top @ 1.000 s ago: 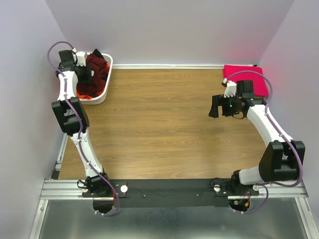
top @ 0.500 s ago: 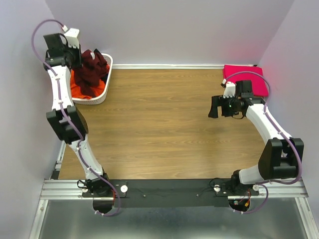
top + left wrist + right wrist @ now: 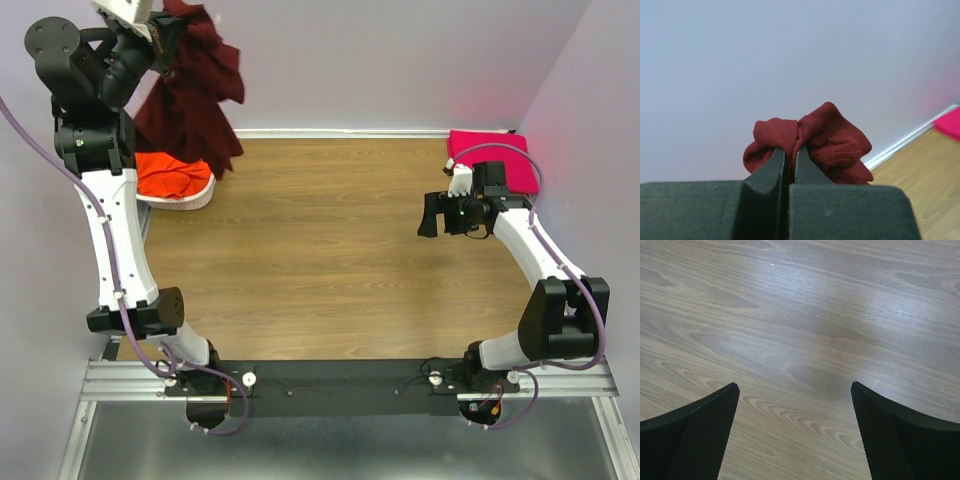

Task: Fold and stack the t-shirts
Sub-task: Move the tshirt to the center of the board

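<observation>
My left gripper will take the maroon t-shirt away from the basket [image 3: 195, 198], move it back and down over the middle of the table [image 3: 322, 244], and let go of it.
My left gripper [image 3: 165, 28] is raised high at the back left, shut on a dark maroon t-shirt [image 3: 195, 100] that hangs down bunched above the basket. In the left wrist view the jaws [image 3: 789, 152] pinch a fold of this maroon t-shirt [image 3: 812, 137]. An orange t-shirt [image 3: 170, 175] lies in the white basket [image 3: 195, 198]. A bright pink t-shirt [image 3: 490, 152] lies folded flat at the back right corner. My right gripper [image 3: 430, 215] hovers open over bare wood in front of it, nothing between its fingers [image 3: 710, 425].
The wooden table [image 3: 320, 250] lies between the two arms. Purple walls close in the left, back and right sides. The pink t-shirt's edge [image 3: 950, 125] shows at the right of the left wrist view.
My left gripper shut on the maroon t-shirt in the basket and the arm rose, pulling it up and out. The right arm has not moved.
</observation>
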`<state>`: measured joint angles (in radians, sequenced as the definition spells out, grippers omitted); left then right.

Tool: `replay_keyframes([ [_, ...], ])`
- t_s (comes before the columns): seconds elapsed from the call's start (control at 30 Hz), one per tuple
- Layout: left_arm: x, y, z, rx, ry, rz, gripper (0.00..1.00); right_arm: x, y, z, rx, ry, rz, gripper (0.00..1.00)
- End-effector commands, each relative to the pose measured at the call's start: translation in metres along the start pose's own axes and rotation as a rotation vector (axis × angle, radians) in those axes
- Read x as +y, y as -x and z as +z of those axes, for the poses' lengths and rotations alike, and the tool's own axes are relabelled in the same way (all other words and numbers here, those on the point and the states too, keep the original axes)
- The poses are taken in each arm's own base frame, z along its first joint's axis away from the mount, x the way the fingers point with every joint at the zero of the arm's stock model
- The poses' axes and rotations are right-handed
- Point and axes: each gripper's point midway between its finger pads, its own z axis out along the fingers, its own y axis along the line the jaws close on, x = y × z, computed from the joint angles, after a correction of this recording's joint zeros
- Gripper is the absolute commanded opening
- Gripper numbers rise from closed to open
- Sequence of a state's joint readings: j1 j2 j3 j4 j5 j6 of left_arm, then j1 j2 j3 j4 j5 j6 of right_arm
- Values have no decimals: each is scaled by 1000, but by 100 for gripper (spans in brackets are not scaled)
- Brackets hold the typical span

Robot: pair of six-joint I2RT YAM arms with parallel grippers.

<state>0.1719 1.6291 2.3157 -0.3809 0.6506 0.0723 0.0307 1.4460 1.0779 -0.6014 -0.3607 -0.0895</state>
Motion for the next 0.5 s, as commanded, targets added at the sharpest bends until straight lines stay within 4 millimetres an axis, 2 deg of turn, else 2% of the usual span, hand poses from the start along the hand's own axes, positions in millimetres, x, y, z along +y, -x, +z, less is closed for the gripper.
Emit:
replay_keyframes([
  [0.0, -44, 53, -4, -142, -138, -28, 0, 3, 5, -3, -6, 8, 9, 100],
  [0.13, -86, 79, -9, -209, -245, -45, 0, 3, 4, -4, -5, 9, 11, 100],
  [0.23, -102, 68, -11, -187, -295, -89, 0, 2, 5, -4, -7, 2, 12, 100],
  [0.27, -116, 65, -11, -181, -337, -112, 0, 2, 5, -4, -7, -1, 12, 100],
  [0.3, -128, 44, -10, -135, -380, -158, 0, 0, 6, -5, -11, -7, 10, 100],
  [0.33, -142, 32, -10, -112, -424, -190, 0, 0, 6, -4, -9, -9, 8, 100],
  [0.37, -155, 0, -10, -48, -464, -243, 0, 0, 6, -4, -9, -12, 9, 100],
  [0.43, -171, -38, -14, 34, -517, -304, 39, -1, 6, -4, -8, -14, 11, 100],
  [0.47, -176, -73, -18, 107, -507, -356, 78, 0, 7, -5, -12, -14, 6, 100],
])
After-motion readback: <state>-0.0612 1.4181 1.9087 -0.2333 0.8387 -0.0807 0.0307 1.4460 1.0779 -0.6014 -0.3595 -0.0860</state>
